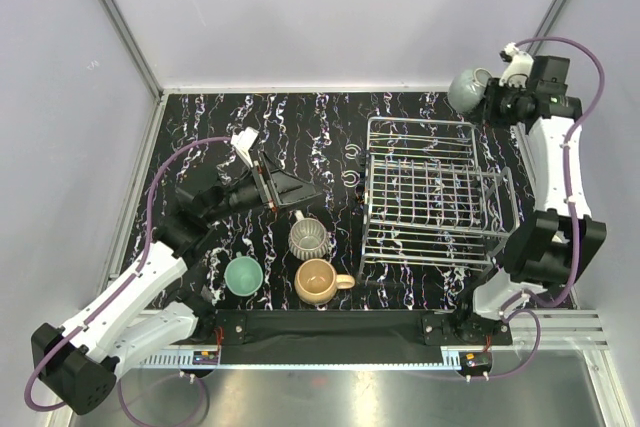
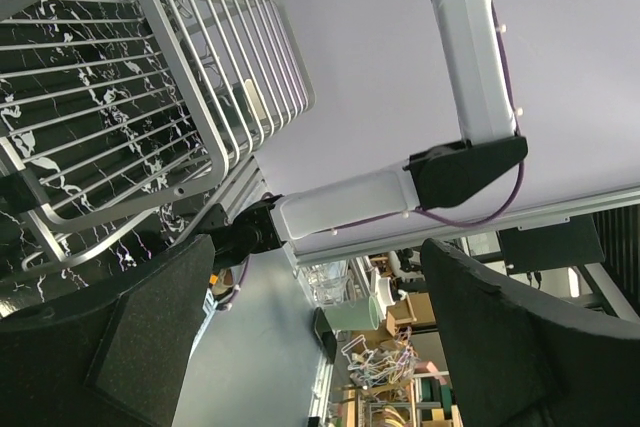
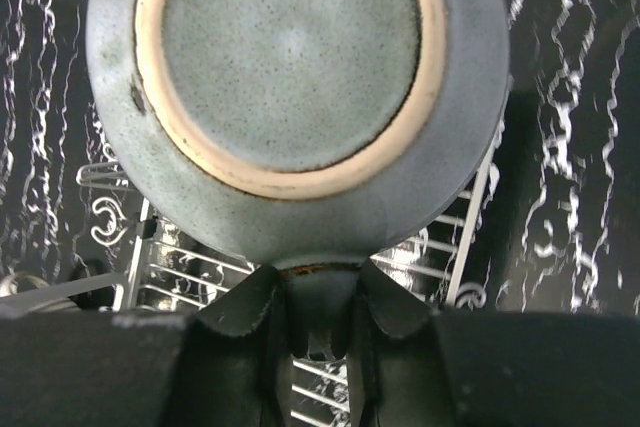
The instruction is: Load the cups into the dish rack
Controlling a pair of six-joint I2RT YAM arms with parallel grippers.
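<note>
My right gripper moves to the left in the top view next and lowers the cup onto the rack's far wires (image 1: pixel 424 144), since that end of the rack is empty.
The silver wire dish rack (image 1: pixel 436 190) stands right of centre on the black marbled table. My right gripper (image 1: pixel 494 99) is shut on the handle of the grey-green cup (image 1: pixel 466 90) and holds it high above the rack's far right corner. In the right wrist view the cup's base (image 3: pixel 290 47) faces the camera, with the rack (image 3: pixel 450 247) below it. The cream ribbed cup (image 1: pixel 309 237), the tan cup (image 1: pixel 320 281) and the teal-green cup (image 1: pixel 243 275) stand left of the rack. My left gripper (image 1: pixel 303 196) is open and empty above the ribbed cup. The left wrist view shows the rack (image 2: pixel 150 97).
The right arm's links (image 2: pixel 470 57) show in the left wrist view. Grey enclosure walls stand on three sides. A black bar (image 1: pixel 330 329) runs along the near table edge between the arm bases.
</note>
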